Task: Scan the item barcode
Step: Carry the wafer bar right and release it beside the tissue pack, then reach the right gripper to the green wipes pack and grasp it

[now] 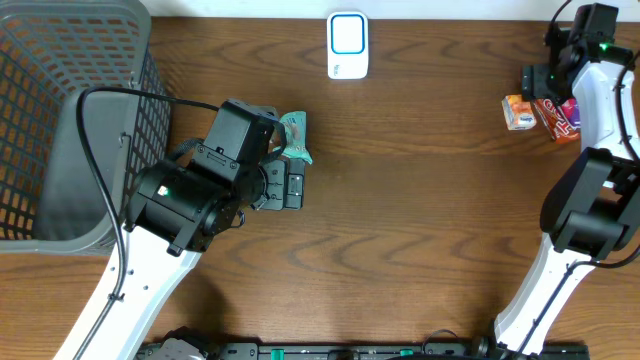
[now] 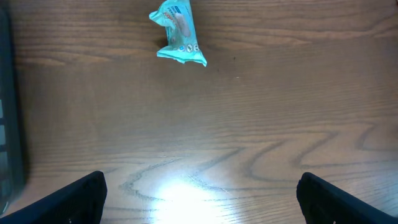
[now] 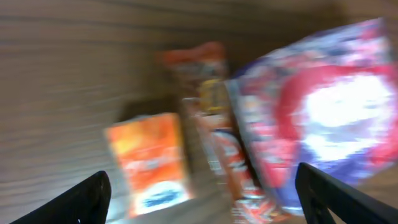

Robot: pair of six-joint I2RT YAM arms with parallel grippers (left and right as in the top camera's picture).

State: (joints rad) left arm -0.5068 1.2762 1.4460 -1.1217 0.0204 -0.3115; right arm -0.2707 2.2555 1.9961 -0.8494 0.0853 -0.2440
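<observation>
The teal packet's lower end (image 1: 298,151) is next for my right gripper, which swings left in the overhead view and down onto it, because the packet lies across the bare tabletop.
A white barcode scanner (image 1: 347,45) with a blue-ringed window stands at the table's far middle. A crumpled teal packet (image 1: 296,134) lies just beyond my left gripper (image 1: 284,187). The left wrist view shows this teal packet (image 2: 179,34) lying apart, ahead of the open left gripper (image 2: 199,202), with nothing between the fingers. At the far right my right gripper (image 1: 541,79) hovers over an orange box (image 1: 518,112) and a red packet (image 1: 560,118). In the blurred right wrist view the orange box (image 3: 152,163), a red packet (image 3: 219,140) and a purple-red packet (image 3: 323,112) lie under the open right gripper (image 3: 202,199). No barcode shows.
A grey mesh basket (image 1: 40,60) fills the far left corner, close to the left arm; its dark wall (image 2: 9,112) edges the left wrist view. Bare wooden tabletop (image 1: 420,200) lies between the two arms.
</observation>
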